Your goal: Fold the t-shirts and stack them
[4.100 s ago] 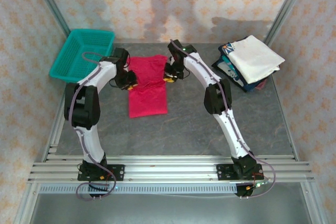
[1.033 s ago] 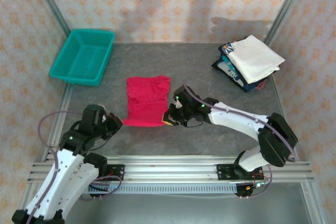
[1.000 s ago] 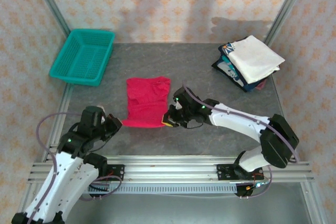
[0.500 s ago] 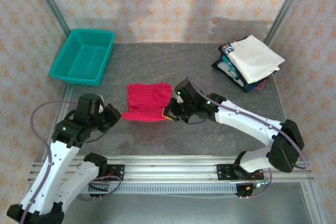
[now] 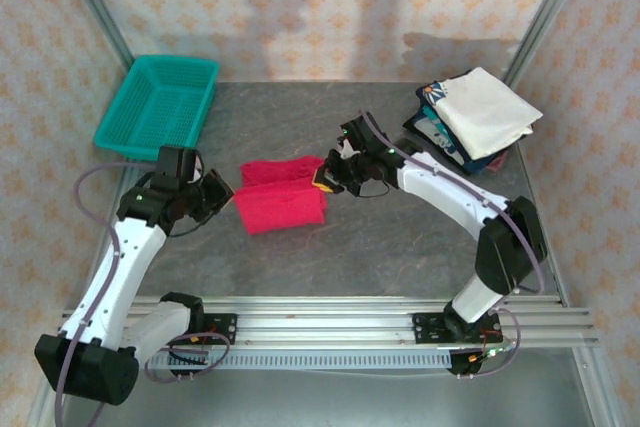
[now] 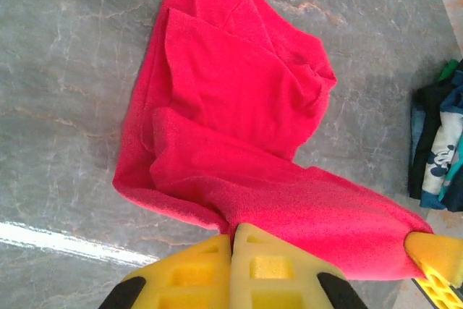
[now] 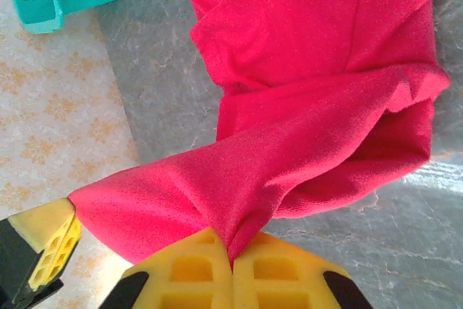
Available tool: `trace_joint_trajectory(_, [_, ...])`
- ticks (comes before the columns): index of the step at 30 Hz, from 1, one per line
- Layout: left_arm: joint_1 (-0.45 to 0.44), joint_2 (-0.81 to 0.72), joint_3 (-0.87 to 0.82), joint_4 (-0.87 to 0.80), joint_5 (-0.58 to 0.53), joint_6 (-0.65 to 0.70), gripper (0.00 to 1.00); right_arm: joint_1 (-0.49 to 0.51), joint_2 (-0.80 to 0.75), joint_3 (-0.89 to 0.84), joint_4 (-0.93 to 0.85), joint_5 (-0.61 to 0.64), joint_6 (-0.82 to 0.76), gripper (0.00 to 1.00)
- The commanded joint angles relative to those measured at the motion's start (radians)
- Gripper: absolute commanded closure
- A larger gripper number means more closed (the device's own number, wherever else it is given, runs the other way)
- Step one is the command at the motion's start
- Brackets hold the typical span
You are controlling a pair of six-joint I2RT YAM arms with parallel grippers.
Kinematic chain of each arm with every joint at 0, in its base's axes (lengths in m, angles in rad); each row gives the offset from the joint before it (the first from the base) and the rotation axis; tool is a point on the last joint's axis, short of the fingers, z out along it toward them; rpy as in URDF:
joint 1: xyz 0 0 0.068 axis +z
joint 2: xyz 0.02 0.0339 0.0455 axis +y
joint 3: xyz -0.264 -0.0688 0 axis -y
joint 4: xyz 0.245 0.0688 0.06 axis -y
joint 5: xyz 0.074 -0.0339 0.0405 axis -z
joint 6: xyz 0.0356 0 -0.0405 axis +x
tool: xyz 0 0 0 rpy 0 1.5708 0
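That far part of the shirt is still uncovered, so my left gripper needs to carry the shirt's held corner outward and lower it over the lower layer's far corner (image 5: pixel 248 168) to let it go.
The bright red t-shirt (image 5: pixel 282 197) lies half folded in the middle of the table, its near edge lifted and carried over the rest. My left gripper (image 5: pixel 228 199) is shut on the shirt's left corner (image 6: pixel 217 211). My right gripper (image 5: pixel 325 179) is shut on the right corner (image 7: pixel 246 229). The cloth (image 7: pixel 289 92) hangs stretched between the two grippers, above the lower layer (image 6: pixel 231 85). A folded white t-shirt (image 5: pixel 488 110) tops the stack at the back right, with navy printed shirts (image 5: pixel 432 125) beneath it.
The teal mesh basket (image 5: pixel 158 107) stands at the back left, close behind my left arm. The enclosure's metal posts and patterned walls bound the grey table (image 5: pixel 380 247). The aluminium rail (image 5: pixel 320 322) runs along the near edge.
Both grippers took the red shirt's near corners, lifted them and carried them away from the rail, doubling the shirt over itself. Earlier both arms reached to its far end.
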Motion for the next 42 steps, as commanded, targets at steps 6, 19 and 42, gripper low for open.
trace_joint_trajectory(6, [0.054, 0.154, 0.05, 0.069, -0.023, 0.093, 1.0, -0.067, 0.173, 0.125, -0.047, -0.034, -0.058, 1.0])
trace_joint_trajectory(19, [0.096, 0.383, 0.172, 0.163, -0.003, 0.117, 1.0, -0.14, 0.389, 0.388, -0.177, -0.049, -0.138, 1.0])
trace_joint_trajectory(42, [0.136, 0.752, 0.709, 0.098, -0.035, 0.178, 0.25, -0.229, 0.724, 0.981, -0.358, 0.037, -0.244, 0.37])
